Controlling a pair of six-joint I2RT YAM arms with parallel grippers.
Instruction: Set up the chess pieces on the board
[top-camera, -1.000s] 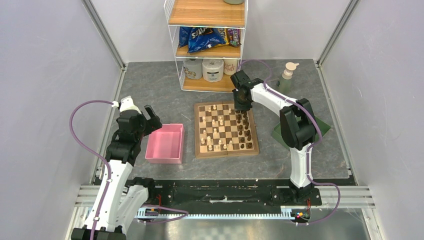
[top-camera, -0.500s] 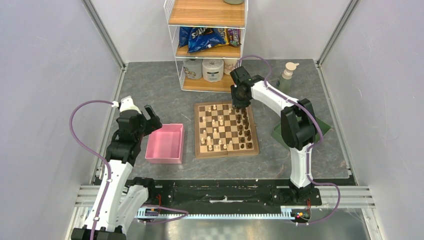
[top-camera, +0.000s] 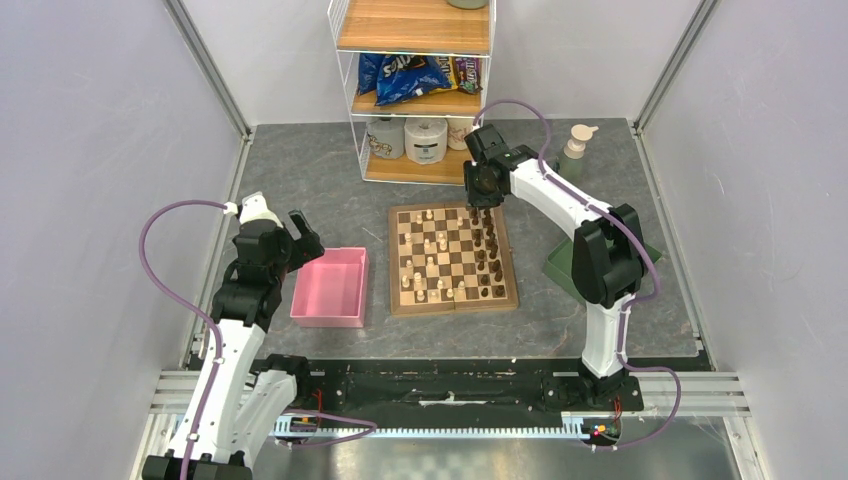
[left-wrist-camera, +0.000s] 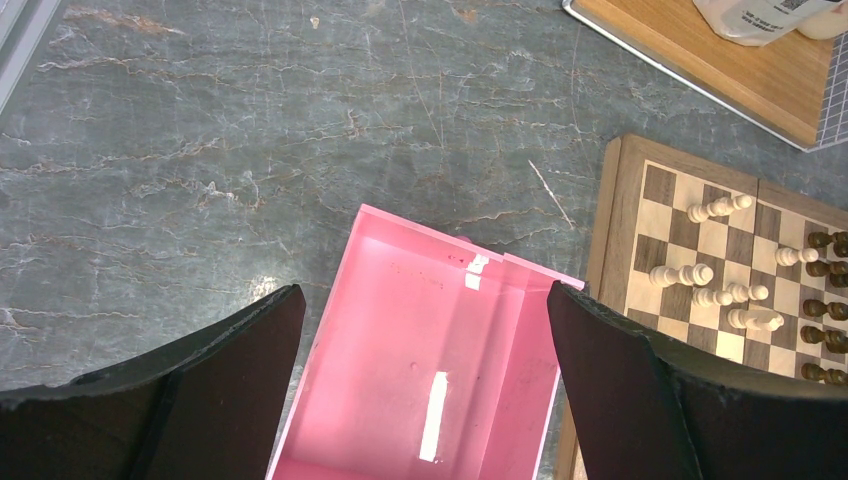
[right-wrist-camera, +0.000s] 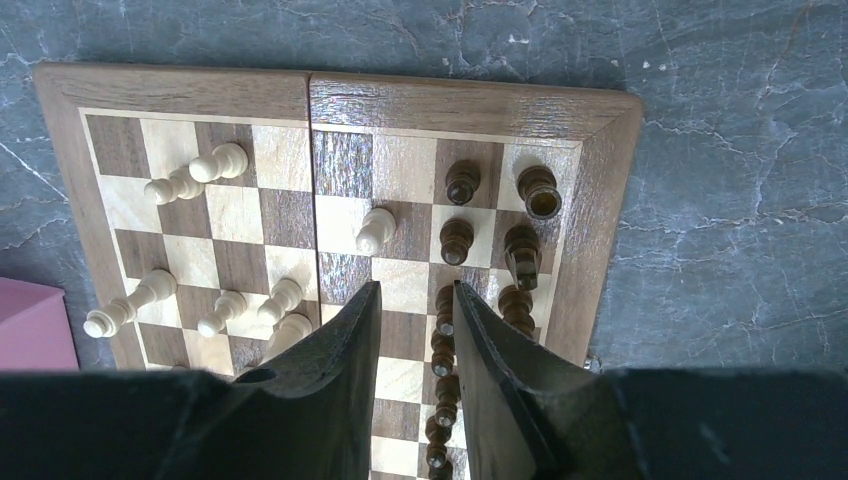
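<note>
My left gripper crosses over and down next, narrowed for close neighbours, as the larger mid-board cream piece stands below and to its right in the top view.
The board lies mid-table with cream and dark chess pieces on it. Dark pieces line its right side and cream pieces are scattered over the left and middle. My right gripper hangs over the board's far right corner. In the right wrist view the right gripper stands open by a narrow gap with nothing in it, above the board beside a row of dark pieces. A cream piece stands just ahead. My left gripper is wide open above the pink tray.
The pink tray sits left of the board and shows nothing inside. A green tray lies right of the board, partly behind the right arm. A wire shelf with snack bags and rolls stands behind, with a pump bottle beside it.
The right gripper has lifted and drawn back toward the board's far right corner, its jaws parting a little. The left arm has not moved.
</note>
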